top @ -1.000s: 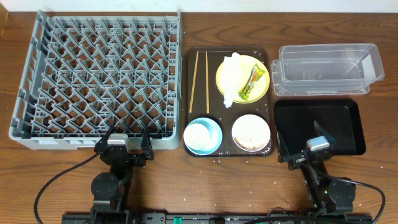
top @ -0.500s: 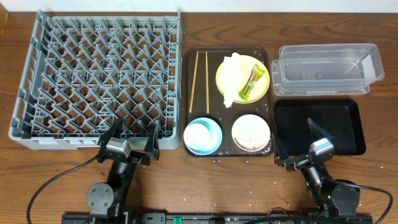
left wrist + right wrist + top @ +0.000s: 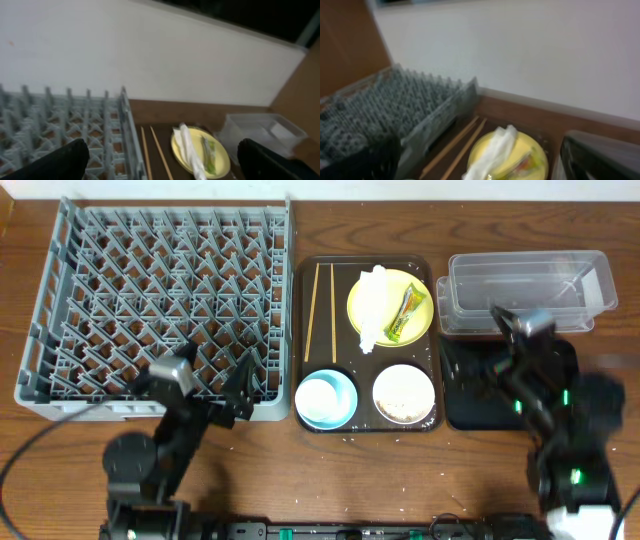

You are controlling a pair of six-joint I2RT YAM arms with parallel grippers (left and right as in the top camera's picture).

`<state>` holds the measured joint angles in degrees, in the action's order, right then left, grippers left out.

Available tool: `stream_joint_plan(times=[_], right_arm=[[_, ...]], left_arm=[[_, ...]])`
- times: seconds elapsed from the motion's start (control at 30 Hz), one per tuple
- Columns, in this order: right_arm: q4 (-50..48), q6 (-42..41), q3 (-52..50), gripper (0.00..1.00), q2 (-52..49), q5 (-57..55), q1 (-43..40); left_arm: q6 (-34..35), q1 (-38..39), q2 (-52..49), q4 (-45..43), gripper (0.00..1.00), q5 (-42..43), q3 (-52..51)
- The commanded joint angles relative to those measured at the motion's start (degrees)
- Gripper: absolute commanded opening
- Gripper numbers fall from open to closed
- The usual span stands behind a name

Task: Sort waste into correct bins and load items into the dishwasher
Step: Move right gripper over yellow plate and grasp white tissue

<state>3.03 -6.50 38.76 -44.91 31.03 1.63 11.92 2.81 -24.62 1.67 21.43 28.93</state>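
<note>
My right gripper lowers onto the white napkin's middle [image 3: 371,315] [image 3: 493,152] next, moving to the left in the overhead view, as the napkin lies below it on that side.
The grey dish rack [image 3: 160,300] fills the left. The brown tray holds chopsticks [image 3: 320,310], a yellow plate [image 3: 418,288] with the white napkin [image 3: 372,305] and green-yellow wrapper [image 3: 408,313], a light blue bowl [image 3: 344,402] with what looks like a white cup [image 3: 320,392] inside, and a white bowl [image 3: 404,393] with rice scraps. My left gripper [image 3: 200,383] is open and empty over the rack's front edge. My right gripper [image 3: 495,345], blurred, is open and empty over the black tray [image 3: 470,405]. The left wrist view [image 3: 162,167] shows plate [image 3: 220,162], napkin [image 3: 187,150] and chopsticks [image 3: 150,155] ahead. The right wrist view [image 3: 480,167] shows the same plate [image 3: 530,147] and napkin [image 3: 495,150].
The clear tub [image 3: 525,290] stands at the back right, behind the black tray. The dark brown serving tray [image 3: 310,280] lies between the rack and the bins. Cables trail at the table's front. A white wall [image 3: 150,60] stands behind the table.
Both arms have risen from the table's front edge and moved forward. The left gripper now reaches the rack's front edge; the right one is over the black tray.
</note>
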Motion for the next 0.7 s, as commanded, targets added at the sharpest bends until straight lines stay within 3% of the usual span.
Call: stream_joint_plan(times=[0.0, 0.23, 0.67], right_arm=[[7.41, -0.26, 11.04, 0.99, -12.44, 5.66, -0.09], [17.55, 3.98, 22.29, 0.99, -27.52, 9.07, -0.07], [16.46, -5.46, 22.29, 0.99, -28.11, 15.96, -0.04]], left_arm=[[0.48, -0.17, -9.62, 2.05, 0.96, 9.18, 6.73], [0.44, -0.17, -18.08, -1.44, 0.96, 19.67, 8.61], [0.46, -0.15, -18.36, -0.98, 0.96, 20.17, 8.59]])
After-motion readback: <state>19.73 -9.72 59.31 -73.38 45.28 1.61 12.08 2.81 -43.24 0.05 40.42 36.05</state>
